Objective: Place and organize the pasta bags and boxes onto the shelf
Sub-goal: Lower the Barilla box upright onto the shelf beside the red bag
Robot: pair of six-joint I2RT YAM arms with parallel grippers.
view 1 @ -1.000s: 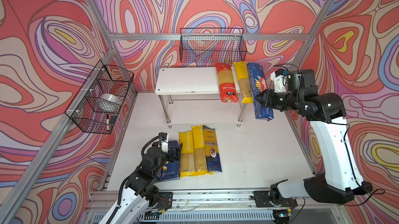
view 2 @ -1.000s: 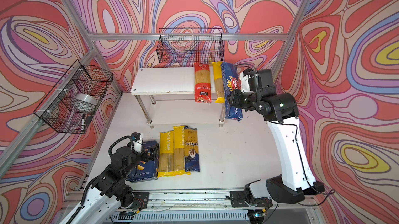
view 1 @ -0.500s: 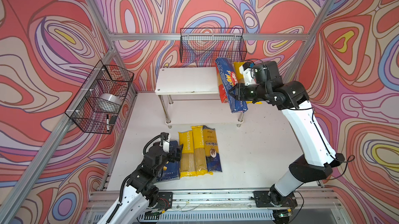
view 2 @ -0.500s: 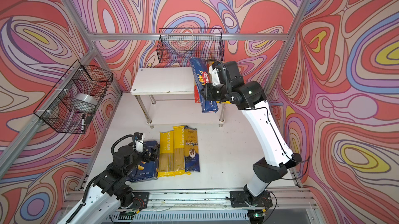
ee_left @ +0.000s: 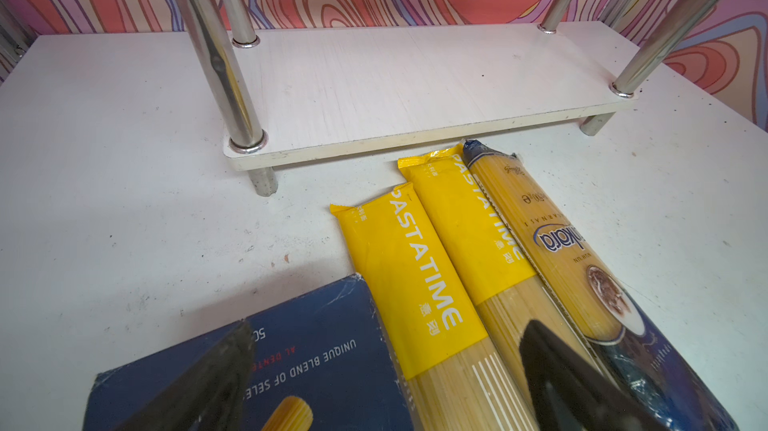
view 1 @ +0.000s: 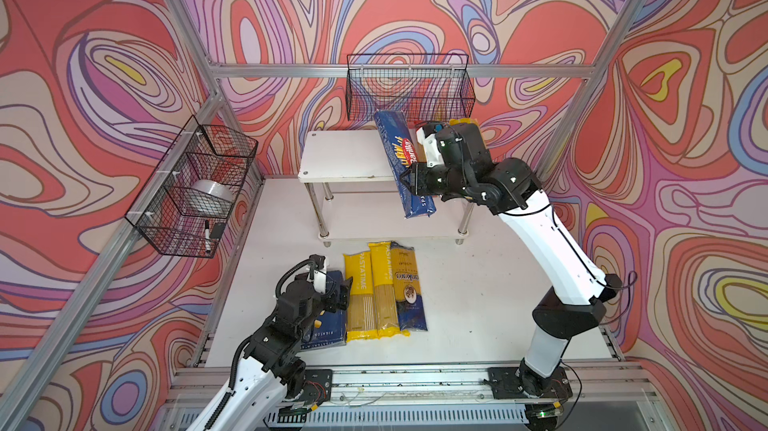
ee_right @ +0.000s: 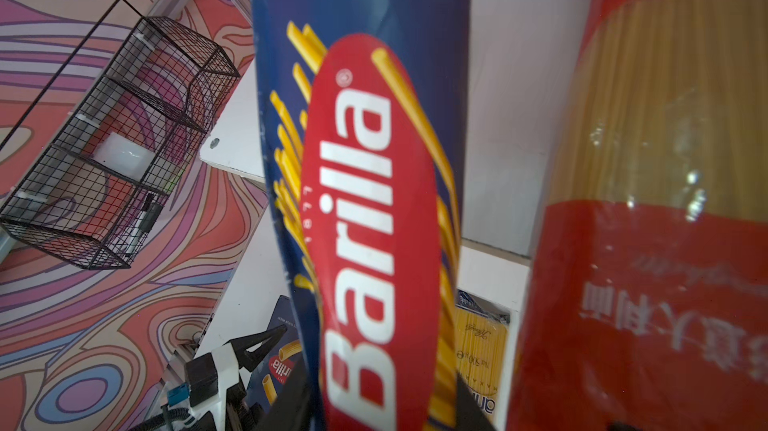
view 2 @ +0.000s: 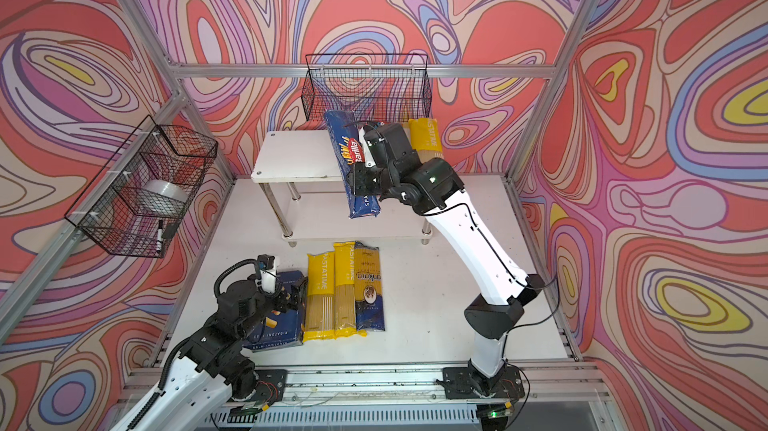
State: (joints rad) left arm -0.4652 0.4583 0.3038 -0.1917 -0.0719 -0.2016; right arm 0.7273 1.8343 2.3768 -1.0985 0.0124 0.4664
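My right gripper moves outward, then down next. It releases the spaghetti box on the bare top board beside the red bag, since the box's near end overhangs the shelf's edge.
My right gripper (view 1: 411,180) (view 2: 357,180) (ee_right: 382,408) is shut on the long blue Barilla spaghetti box (view 1: 400,159) (view 2: 351,159) (ee_right: 365,159). It holds the box tilted over the middle of the white shelf (view 1: 340,154) (view 2: 291,154) (ee_left: 415,84). A yellow bag (view 2: 426,138) and a red bag (ee_right: 644,262) lie at the top board's right end. Two yellow bags (view 1: 359,296) (ee_left: 415,275) and a dark blue bag (view 1: 409,287) (ee_left: 582,262) lie on the table. My left gripper (view 1: 343,287) (ee_left: 388,333) stands open over the wide rigatoni box (view 1: 328,325) (ee_left: 316,358).
A black wire basket (view 1: 409,88) hangs on the back wall just above the shelf. Another wire basket (view 1: 191,188) on the left wall holds a tape roll and a marker. Aluminium frame posts stand at the back corners.
My right arm has swung the Barilla box left, from beyond the shelf's right end, past the bags, to above the middle of the top board. The left arm has stayed still.
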